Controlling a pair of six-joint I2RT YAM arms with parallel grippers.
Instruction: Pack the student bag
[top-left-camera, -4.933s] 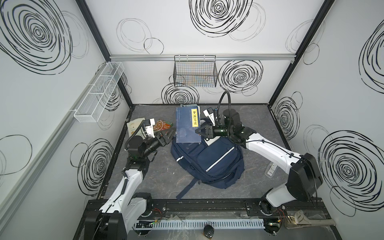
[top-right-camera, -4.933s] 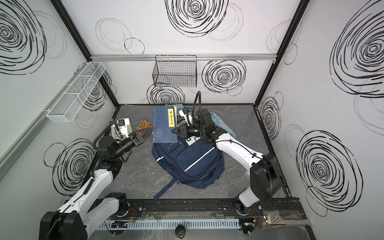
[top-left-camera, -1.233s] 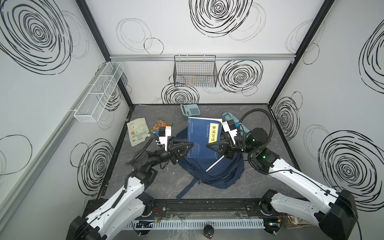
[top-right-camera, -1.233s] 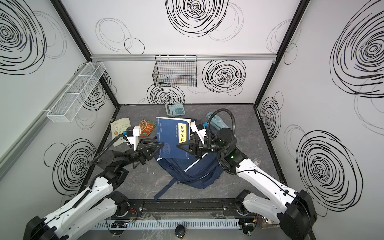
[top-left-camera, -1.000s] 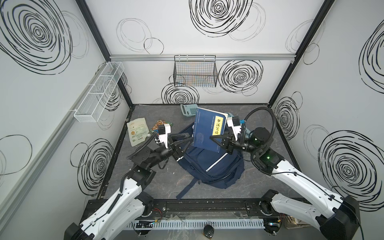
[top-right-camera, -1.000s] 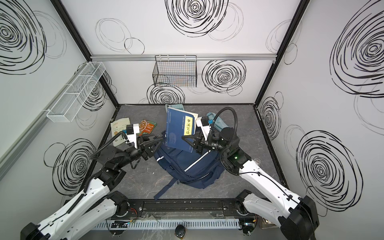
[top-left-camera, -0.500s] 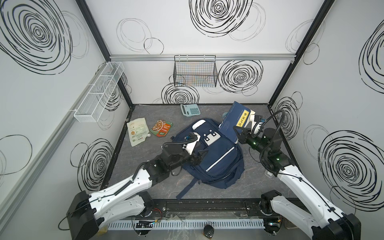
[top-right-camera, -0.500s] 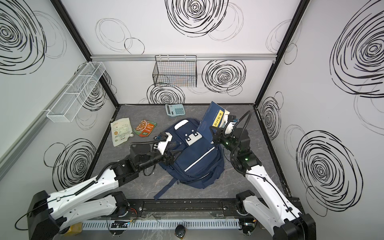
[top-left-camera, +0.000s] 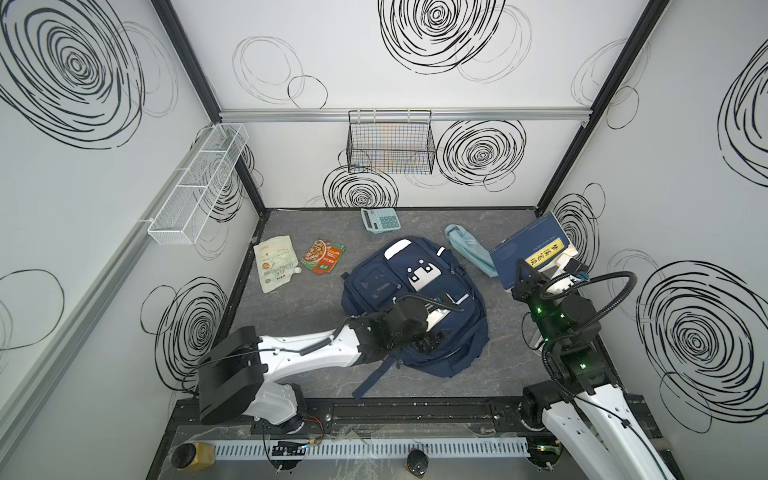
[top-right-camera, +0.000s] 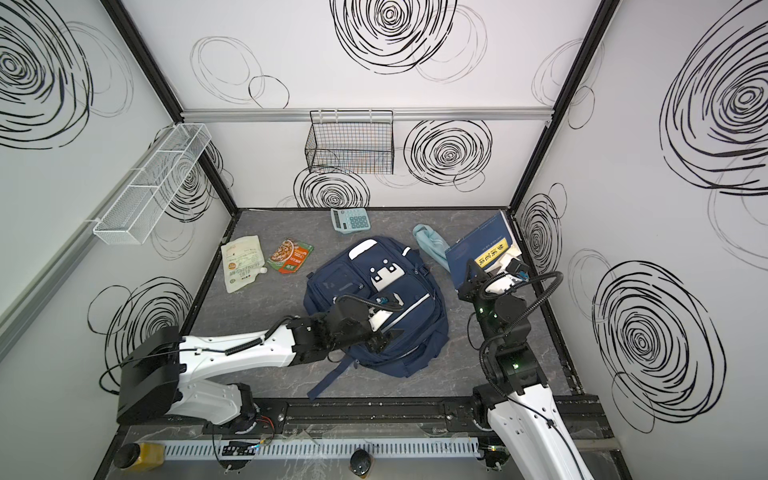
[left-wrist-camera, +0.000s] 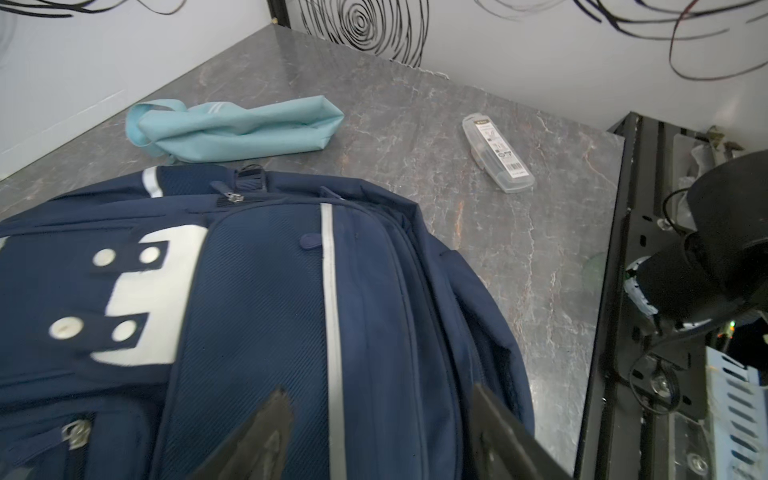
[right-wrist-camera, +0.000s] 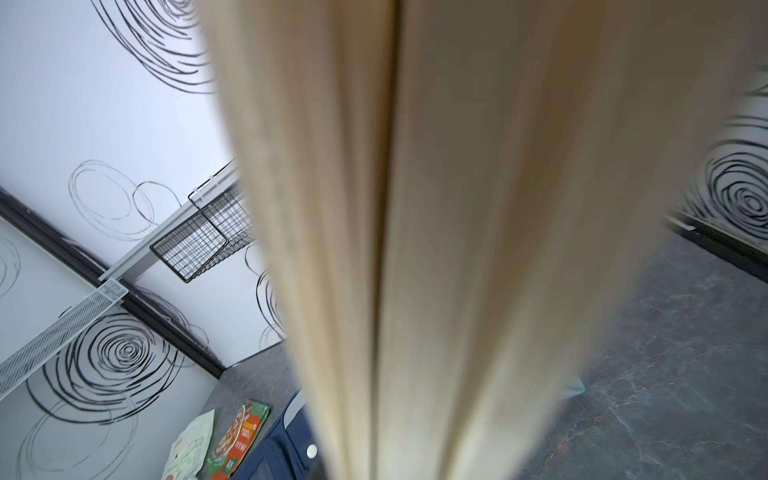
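Observation:
My left gripper will move toward the pen case next and down onto the zip rim (top-left-camera: 465, 333) below it, beyond the white stripe, because the bag (top-left-camera: 415, 291) is still shut.
The navy student bag (top-left-camera: 415, 291) (top-right-camera: 365, 286) lies flat in the middle of the floor, white face patch up. My left gripper (top-left-camera: 432, 341) (top-right-camera: 380, 343) hangs over the bag's near right part. In the left wrist view it (left-wrist-camera: 379, 390) is open, its fingers (left-wrist-camera: 270, 432) straddling the white stripe of the bag (left-wrist-camera: 257, 299), with nothing between them. My right gripper (top-left-camera: 524, 279) (top-right-camera: 473, 270) is shut on the lower edge of a blue book (top-left-camera: 528, 249) (top-right-camera: 478, 249), tilted up by the right wall. The book's page edges (right-wrist-camera: 395, 208) fill the right wrist view and hide the jaws.
A light blue folded umbrella (top-left-camera: 469, 249) (left-wrist-camera: 237, 129) lies between bag and book. A calculator (top-left-camera: 380, 219) sits at the back, two snack pouches (top-left-camera: 275, 268) (top-left-camera: 323, 255) at the left. A clear pen case (left-wrist-camera: 498, 153) lies right of the bag. A wire basket (top-left-camera: 390, 143) hangs on the back wall.
My right arm swung the book from above the bag out to the right wall. My left arm reached across onto the bag's near right side and its jaws widened.

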